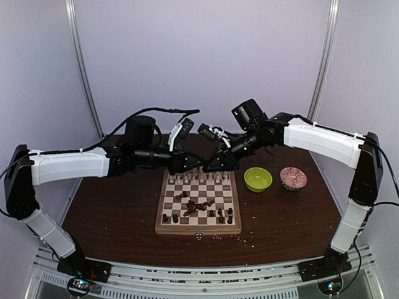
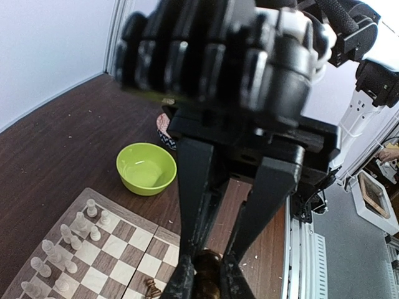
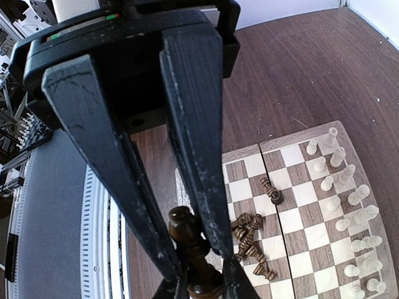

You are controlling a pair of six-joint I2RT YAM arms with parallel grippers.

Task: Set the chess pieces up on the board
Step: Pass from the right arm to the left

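Observation:
The dark piece in my left gripper should go back and down, and I should release it on the empty near-row square (image 1: 185, 220) beside standing dark ones, because that row has gaps.
The board (image 1: 198, 230) lies mid-table. Cream-white chess pieces (image 1: 199, 179) stand along its far rows. A heap of dark brown pieces (image 1: 196, 205) lies toppled in the middle, and a few dark ones (image 1: 169, 218) stand on the near row. Both grippers meet above the board's far edge. My left gripper (image 2: 209, 281) is shut on a dark brown piece (image 2: 209, 268). My right gripper (image 3: 196, 283) is shut on a dark brown piece (image 3: 190, 240), held upright. In the top view the left gripper (image 1: 197, 163) and right gripper (image 1: 210, 164) touch tip to tip, so it looks like one shared piece.
A lime-green bowl (image 1: 257, 179) and a red patterned bowl (image 1: 293, 178) stand right of the board. Pale crumbs (image 1: 218, 237) lie along the board's near edge. In the right wrist view the dark heap (image 3: 249, 240) lies just beside my fingers.

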